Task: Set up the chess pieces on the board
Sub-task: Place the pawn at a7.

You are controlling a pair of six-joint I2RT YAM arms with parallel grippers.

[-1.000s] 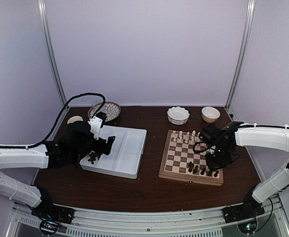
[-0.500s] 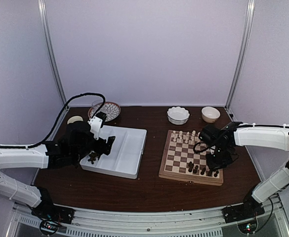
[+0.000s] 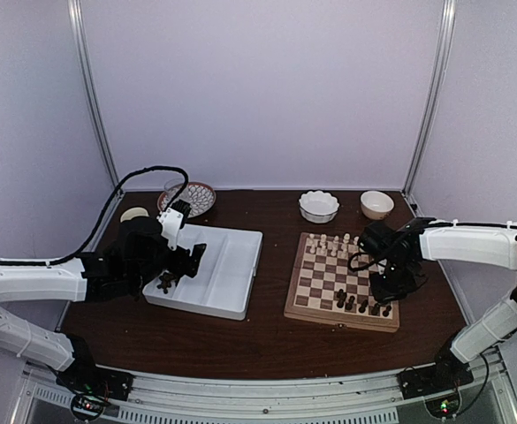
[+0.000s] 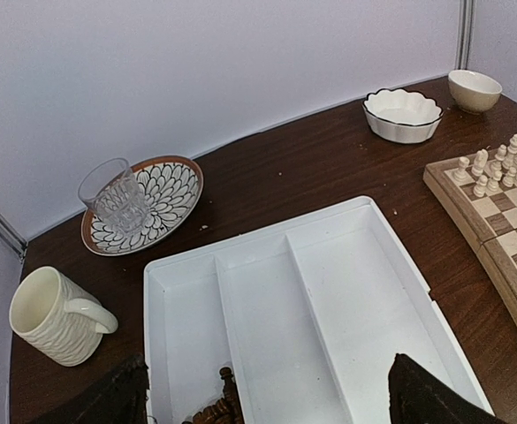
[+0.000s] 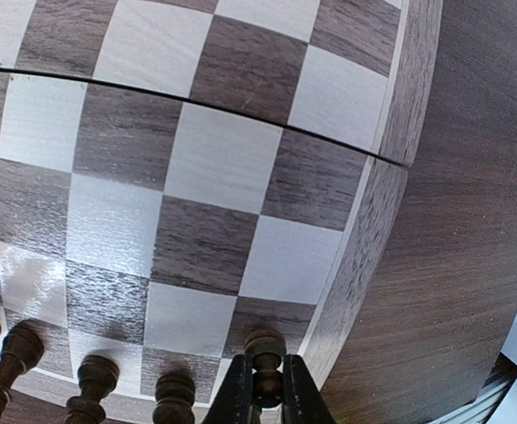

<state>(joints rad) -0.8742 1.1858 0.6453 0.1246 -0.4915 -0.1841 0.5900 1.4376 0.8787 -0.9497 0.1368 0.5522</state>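
Note:
The left gripper tips downward and lowers onto the dark pieces in the compartment nearest the mug next, since a few chessmen lie off the board (image 3: 329,284).
The board (image 3: 329,284) lies right of centre, with pale chessmen along its far edge and several dark chess pieces (image 3: 351,302) along its near edge. My right gripper (image 3: 389,291) hangs over the board's near right corner, shut on a dark pawn (image 5: 266,362) that stands upright over the corner squares of the board (image 5: 196,177). More dark pieces (image 5: 95,389) stand in a row to its left. My left gripper (image 3: 180,269) is open above the white tray (image 3: 231,265), its fingers (image 4: 421,397) spread wide. A few dark pieces (image 4: 218,408) lie in the tray's left compartment (image 4: 183,353).
At the back stand a patterned plate (image 4: 156,201) holding a glass (image 4: 117,196), a cream mug (image 4: 55,316), a scalloped white bowl (image 4: 403,113) and a small cream bowl (image 4: 475,88). Bare dark table (image 5: 470,221) lies right of the board.
The right gripper has shifted slightly toward the board's right edge with the pawn in it. The left arm has not moved.

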